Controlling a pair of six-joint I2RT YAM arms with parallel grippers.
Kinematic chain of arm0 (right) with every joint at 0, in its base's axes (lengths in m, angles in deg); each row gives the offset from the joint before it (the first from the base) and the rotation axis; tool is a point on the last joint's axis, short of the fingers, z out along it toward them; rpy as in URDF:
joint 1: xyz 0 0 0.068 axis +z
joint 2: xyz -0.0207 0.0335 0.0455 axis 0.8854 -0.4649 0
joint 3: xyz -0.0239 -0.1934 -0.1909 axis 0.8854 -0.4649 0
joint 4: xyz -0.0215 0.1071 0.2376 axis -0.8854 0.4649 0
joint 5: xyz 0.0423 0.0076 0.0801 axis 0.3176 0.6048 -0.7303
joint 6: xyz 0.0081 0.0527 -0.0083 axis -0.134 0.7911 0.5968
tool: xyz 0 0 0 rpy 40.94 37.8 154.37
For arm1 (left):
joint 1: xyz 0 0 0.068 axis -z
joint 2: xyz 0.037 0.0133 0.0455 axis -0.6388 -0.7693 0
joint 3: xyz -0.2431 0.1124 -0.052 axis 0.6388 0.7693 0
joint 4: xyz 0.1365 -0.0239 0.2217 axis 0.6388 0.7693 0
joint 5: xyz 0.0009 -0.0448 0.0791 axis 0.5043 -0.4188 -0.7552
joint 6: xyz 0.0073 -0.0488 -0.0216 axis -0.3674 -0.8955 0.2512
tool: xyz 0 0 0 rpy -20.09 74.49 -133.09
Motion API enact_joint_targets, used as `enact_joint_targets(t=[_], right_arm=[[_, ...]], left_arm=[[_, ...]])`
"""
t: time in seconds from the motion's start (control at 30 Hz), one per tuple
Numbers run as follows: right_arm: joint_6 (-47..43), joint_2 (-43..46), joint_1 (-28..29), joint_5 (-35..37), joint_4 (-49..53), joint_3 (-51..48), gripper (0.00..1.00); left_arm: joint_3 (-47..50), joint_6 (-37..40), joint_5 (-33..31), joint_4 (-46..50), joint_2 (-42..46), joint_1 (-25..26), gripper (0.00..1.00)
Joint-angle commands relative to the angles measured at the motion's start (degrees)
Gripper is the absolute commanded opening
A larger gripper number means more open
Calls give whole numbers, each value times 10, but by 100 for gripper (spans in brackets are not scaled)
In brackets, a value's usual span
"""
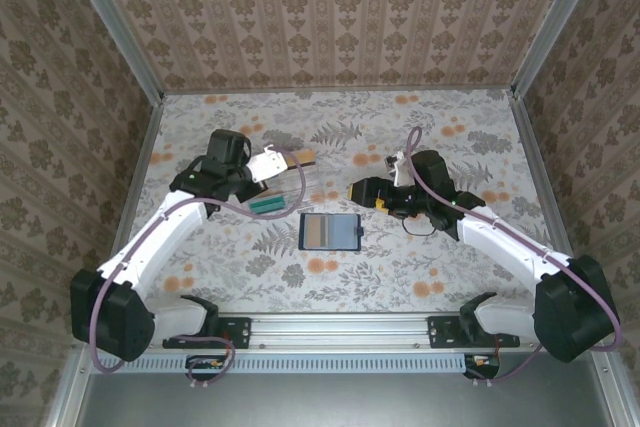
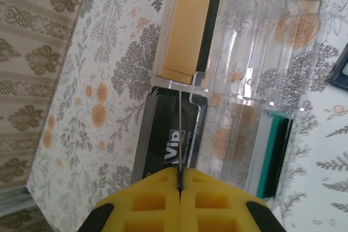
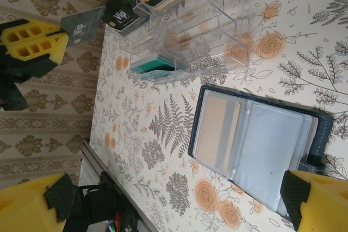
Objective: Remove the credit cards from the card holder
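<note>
The left gripper goes down next, before it releases the dark credit card beside the black card in the clear tray [image 2: 261,52], since both carry similar pale print.
The card holder [image 1: 330,232] lies open and flat on the table, also seen in the right wrist view [image 3: 255,145]. A tan-orange credit card [image 3: 217,129] sits in its left clear pocket. My left gripper [image 1: 266,165] is shut on a dark credit card with pale print [image 3: 81,23], which the left wrist view shows edge-on [image 2: 179,134] over the clear tray [image 2: 261,52]. Another black card [image 2: 168,139] and a tan card [image 2: 187,25] lie in the tray. My right gripper [image 1: 365,197] hangs open just behind the card holder; one of its fingers [image 3: 321,199] is by the holder's strap corner.
The clear plastic tray [image 1: 290,185] stands left of the card holder, with a stack of teal cards [image 3: 155,66] in its near compartment. Patterned walls enclose the table on three sides, and a metal rail [image 1: 340,332] runs along the near edge.
</note>
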Motion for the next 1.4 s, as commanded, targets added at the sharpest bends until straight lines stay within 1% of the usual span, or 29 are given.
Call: enact_joint_targets(t=[0.0, 0.2, 0.6, 0.93, 0.97, 1.03, 1.1, 1.13, 1.17, 1.23, 1.27, 1.37], right_arm=[[-7, 10, -4, 12, 11, -6, 100], [-6, 6, -4, 12, 13, -1, 100], [-7, 5, -4, 11, 12, -5, 100], [-7, 9, -4, 10, 13, -9, 100], [-8, 10, -3, 10, 14, -9, 100], [-8, 10, -4, 9, 13, -11, 100], [-7, 10, -4, 8, 13, -10, 100], [-7, 10, -4, 9, 13, -10, 100], [-7, 10, -4, 9, 13, -10, 100], [-7, 8, -4, 7, 11, -9, 100], [-7, 7, -4, 7, 10, -9, 100], [-5, 4, -4, 4, 6, -11, 100]], left_arm=[[10, 66, -8, -43, -13, -7, 0], [13, 83, -4, -47, -33, -8, 0], [27, 81, 8, -49, -53, -32, 0], [33, 82, -1, -65, -77, -36, 0], [34, 81, -2, -67, -78, -36, 2], [32, 78, -4, -68, -80, -36, 9], [31, 76, -4, -69, -80, -37, 11], [30, 75, -5, -69, -81, -37, 15], [29, 75, -5, -68, -81, -37, 24], [28, 73, -6, -67, -81, -37, 26], [27, 73, -6, -67, -81, -37, 31], [28, 73, -15, -74, -82, -38, 32]])
